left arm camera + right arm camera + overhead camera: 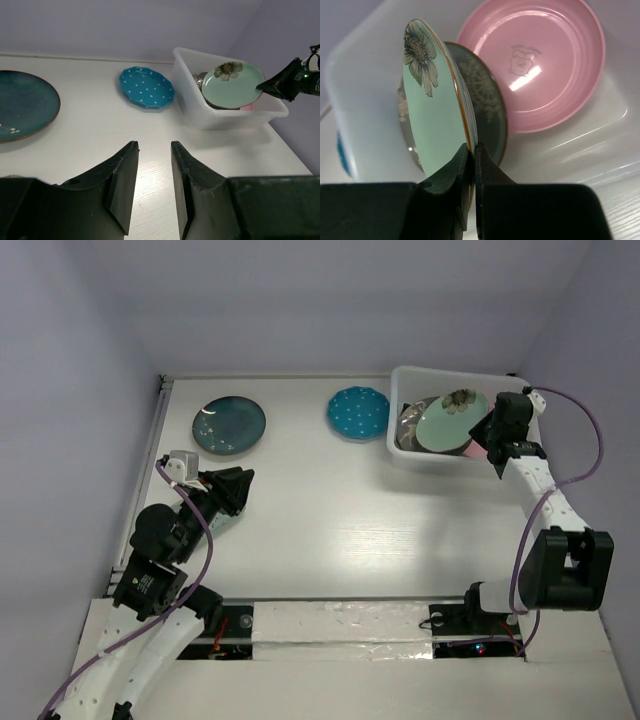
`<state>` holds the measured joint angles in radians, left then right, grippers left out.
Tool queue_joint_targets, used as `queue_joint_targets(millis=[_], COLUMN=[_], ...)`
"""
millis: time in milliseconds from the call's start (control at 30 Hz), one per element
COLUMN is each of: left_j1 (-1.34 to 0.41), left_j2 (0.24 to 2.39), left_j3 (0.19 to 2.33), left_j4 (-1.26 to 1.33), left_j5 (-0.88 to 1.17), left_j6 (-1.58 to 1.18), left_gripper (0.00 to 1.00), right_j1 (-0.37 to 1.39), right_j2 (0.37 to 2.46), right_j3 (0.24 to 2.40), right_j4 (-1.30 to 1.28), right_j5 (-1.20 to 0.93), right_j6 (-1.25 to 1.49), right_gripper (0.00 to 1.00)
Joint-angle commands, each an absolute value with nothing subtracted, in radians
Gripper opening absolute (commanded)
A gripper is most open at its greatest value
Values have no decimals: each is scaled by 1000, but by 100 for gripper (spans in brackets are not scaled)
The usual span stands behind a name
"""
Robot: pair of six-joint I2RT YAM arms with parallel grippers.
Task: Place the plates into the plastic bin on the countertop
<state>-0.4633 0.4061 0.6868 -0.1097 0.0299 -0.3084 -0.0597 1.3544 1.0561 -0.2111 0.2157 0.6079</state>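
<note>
The mint green flower plate still hangs over the grey plate. I will next lower my right gripper toward the bin's end by the dotted plate and release the mint green flower plate.
My right gripper is shut on the rim of the mint green flower plate and holds it tilted inside the plastic bin. In the right wrist view the gripper pinches that plate edge-on, over a grey plate and next to the pink plate. The dark teal plate and the blue white-dotted plate lie on the countertop. My left gripper is open and empty, hovering low, near the teal plate. The navy shell plate is not visible.
Lavender walls enclose the countertop on the left, back and right. The bin stands at the back right corner. In the left wrist view the teal plate is at far left and the dotted plate is beside the bin.
</note>
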Motion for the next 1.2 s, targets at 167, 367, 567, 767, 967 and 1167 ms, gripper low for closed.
queue_joint_targets(millis=[167,367,567,767,967,1167], left_j1=[-466,-466,-457,-439,-439,-455], left_j2=[406,422,465,584,711,859], left_j3=[712,709,713,736,756,816], left_j4=[-72,-71,-83,-144,-129,-86], left_j5=[32,31,-9,-124,-54,-5], left_j6=[-313,-311,-322,-371,-388,-443], left_gripper=[30,30,25,10,2,0], right_j1=[-78,-87,-87,-87,-87,-51], right_j2=[1423,1491,1467,1370,1165,892], right_j3=[1105,1097,1046,976,878,752], right_j4=[-11,6,21,32,57,84], right_j5=[135,118,146,137,68,-121], right_j6=[611,624,652,658,673,673], right_gripper=[0,6,44,74,54,0])
